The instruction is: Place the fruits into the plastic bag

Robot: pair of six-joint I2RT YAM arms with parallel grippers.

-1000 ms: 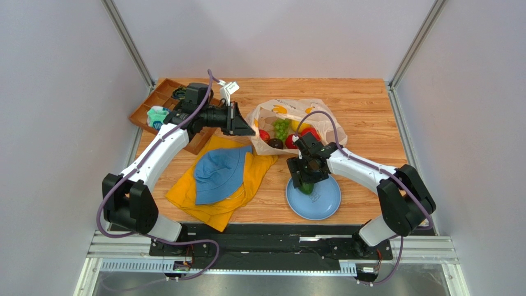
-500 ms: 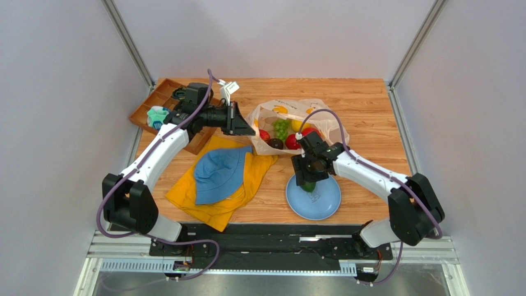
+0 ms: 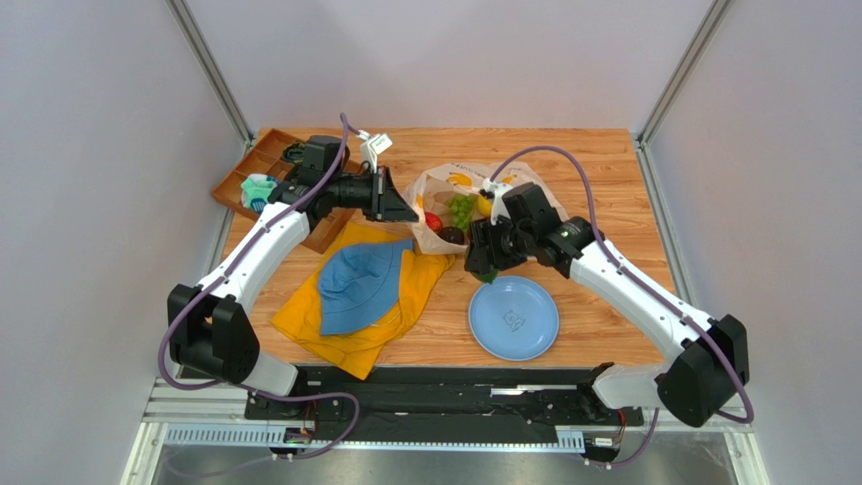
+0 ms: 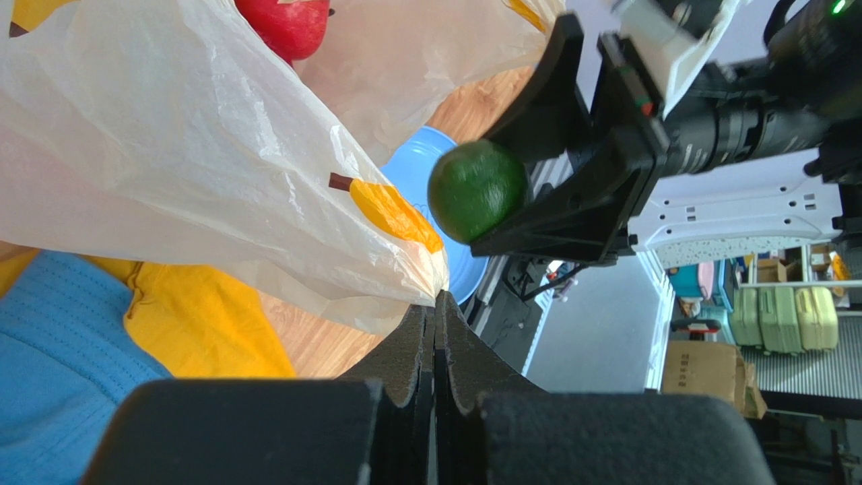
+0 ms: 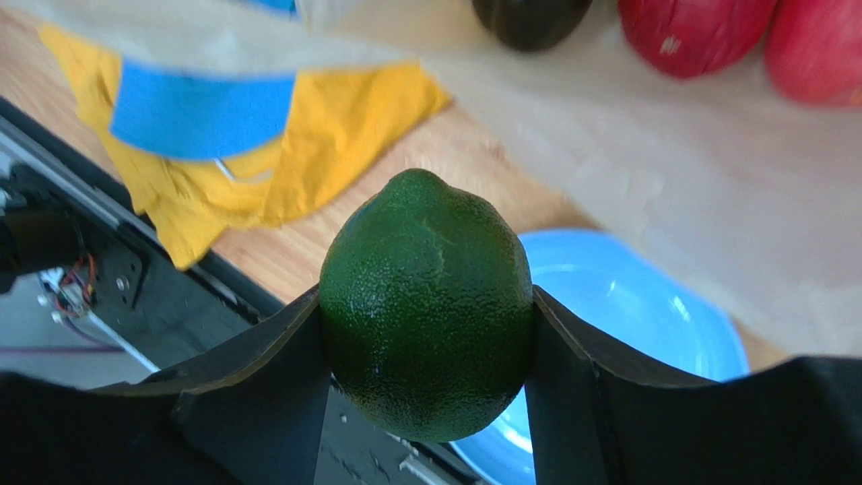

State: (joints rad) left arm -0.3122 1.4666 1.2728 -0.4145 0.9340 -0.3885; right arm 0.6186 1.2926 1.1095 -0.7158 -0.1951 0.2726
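Observation:
I will next move my right gripper outward, then down into the open bag over the green grapes to release the green oval fruit there.
The plastic bag lies at mid-table with a red fruit, green grapes, a lemon and a dark plum-like fruit inside. My left gripper is shut on the bag's edge and holds its mouth up. My right gripper is shut on the green oval fruit, in the air between the blue plate and the bag's mouth. The green fruit also shows in the left wrist view. Two red fruits and the plum show in the right wrist view.
A blue hat lies on a yellow cloth at the front left. A brown wooden tray with small items stands at the back left. The blue plate holds nothing.
My right gripper has lifted the green oval fruit off the blue plate and carried it back and left, up to the bag's mouth. The left arm has not moved.

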